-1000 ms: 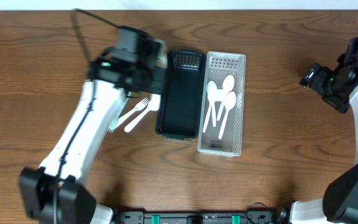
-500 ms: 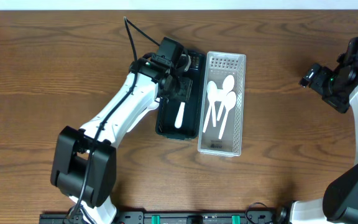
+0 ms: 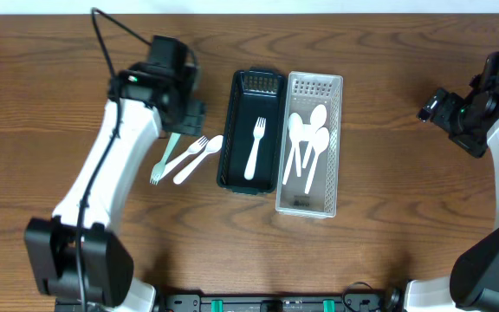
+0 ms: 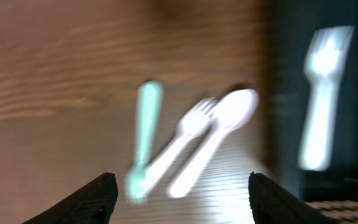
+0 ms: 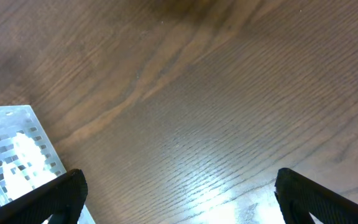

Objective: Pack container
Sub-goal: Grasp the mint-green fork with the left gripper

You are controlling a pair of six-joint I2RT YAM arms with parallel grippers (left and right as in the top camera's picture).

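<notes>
The open left gripper comes down onto the mint-green fork's handle (image 3: pixel 171 146) (image 4: pixel 146 119) next, toward the left in the overhead view, since the handle lies clear of the white fork.
A black container (image 3: pixel 236 130) lies mid-table with one white fork (image 3: pixel 255 147) inside it, also blurred at the right of the left wrist view (image 4: pixel 325 118). Beside it on the right is a clear perforated container (image 3: pixel 310 204) holding several white spoons (image 3: pixel 306 143). Left of the black container, a mint-green fork (image 3: pixel 165 159), a white fork (image 3: pixel 191 152) and a white spoon (image 3: pixel 201 159) lie loose on the wood. My left gripper (image 3: pixel 189 113) hovers just above them, open and holding nothing (image 4: pixel 180 182). My right gripper (image 3: pixel 436 108) stands open at the far right (image 5: pixel 179 180).
The right wrist view shows bare wood and a corner of the clear container (image 5: pixel 11 155) at its lower left. The wooden table's far edge (image 3: pixel 249 12) runs along the top of the overhead view.
My left gripper opened and let the white fork go into the black container. It then swung back left over the loose cutlery. The right arm has not moved.
</notes>
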